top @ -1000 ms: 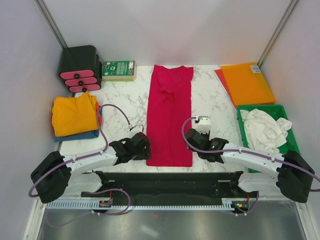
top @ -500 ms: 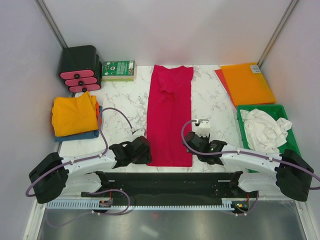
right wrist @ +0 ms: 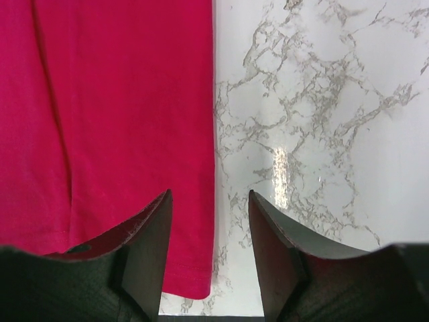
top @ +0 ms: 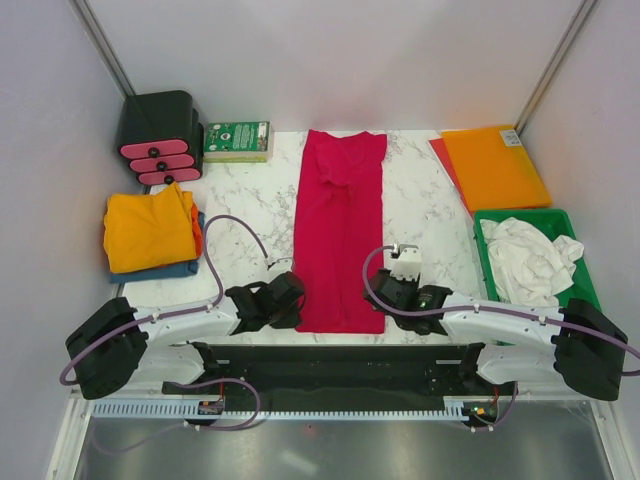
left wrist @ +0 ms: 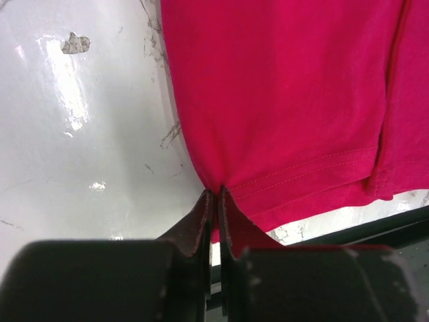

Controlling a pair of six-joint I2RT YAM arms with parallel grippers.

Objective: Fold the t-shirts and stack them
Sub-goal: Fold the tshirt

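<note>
My right gripper moves down and back next onto the crimson-red t-shirt's free near corner [top: 380, 327] [right wrist: 201, 284], which lies below and back from its open fingers.
A crimson-red t-shirt [top: 339, 225] lies folded into a long strip down the middle of the table. My left gripper [top: 296, 302] is shut on its near left hem corner [left wrist: 216, 191], the cloth pinched between the fingertips. My right gripper [top: 386, 297] is open at the near right corner; in the right wrist view [right wrist: 209, 194] the shirt's right edge [right wrist: 201, 221] runs between its fingers. A golden-yellow t-shirt [top: 148, 228] lies folded on a blue one [top: 168, 270] at the left. A white t-shirt [top: 528, 258] is crumpled in the green tray [top: 585, 265].
A black drawer unit with pink drawers [top: 160, 136] and a green box [top: 237, 141] stand at the back left. An orange plastic sheet [top: 493, 165] lies at the back right. The table's near edge runs just behind both grippers.
The left gripper slid toward the near edge and closed on the red shirt's left hem corner. The right gripper moved slightly nearer along the shirt's right edge and stayed open.
</note>
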